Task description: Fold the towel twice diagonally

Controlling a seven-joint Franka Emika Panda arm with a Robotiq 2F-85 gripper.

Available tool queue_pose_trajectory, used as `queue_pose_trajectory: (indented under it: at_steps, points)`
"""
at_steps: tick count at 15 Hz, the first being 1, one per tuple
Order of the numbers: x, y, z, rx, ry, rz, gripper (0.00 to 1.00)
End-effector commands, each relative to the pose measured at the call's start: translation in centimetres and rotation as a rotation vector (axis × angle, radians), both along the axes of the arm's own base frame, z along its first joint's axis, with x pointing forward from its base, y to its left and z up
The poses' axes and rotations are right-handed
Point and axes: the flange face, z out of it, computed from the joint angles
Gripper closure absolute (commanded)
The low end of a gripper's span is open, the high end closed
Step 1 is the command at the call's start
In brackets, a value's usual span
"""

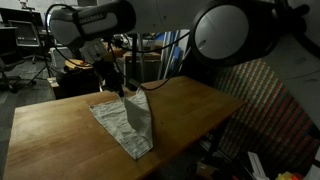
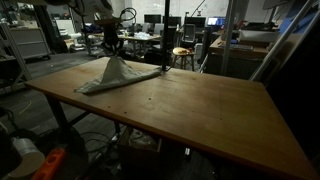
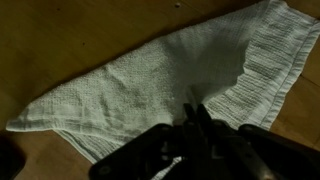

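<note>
The gripper moves the raised corner it holds sideways and down next. It then releases it onto the towel's flat-lying corner, since that lies lower and beside the gripper.
The towel is a pale grey-white cloth on the wooden table, and part of it is pulled up into a peak. My gripper is shut on that raised part of the towel, well above the tabletop. In an exterior view the towel rises like a small tent toward the gripper near the table's far left end. The wrist view shows the shut gripper pinching a fold of cloth, with the towel spread below it.
The wooden table stretches wide to the right of the towel. Chairs, desks and monitors stand in the dim room behind. A patterned panel stands beside the table edge.
</note>
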Motion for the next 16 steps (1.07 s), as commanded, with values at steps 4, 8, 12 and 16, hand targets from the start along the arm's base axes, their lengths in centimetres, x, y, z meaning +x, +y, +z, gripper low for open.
queue_pose_trajectory:
  at_steps: [4,8,12,16]
  points:
    - [1.0,-1.2,0.7,0.076,0.054,-0.050,0.98]
    - [2.0,-3.1,0.1,0.194,0.077,-0.065,0.98]
    - [3.4,-5.5,-0.3,0.303,0.049,-0.081,0.98]
    - [4.8,-7.4,-0.2,0.397,-0.011,-0.111,0.98]
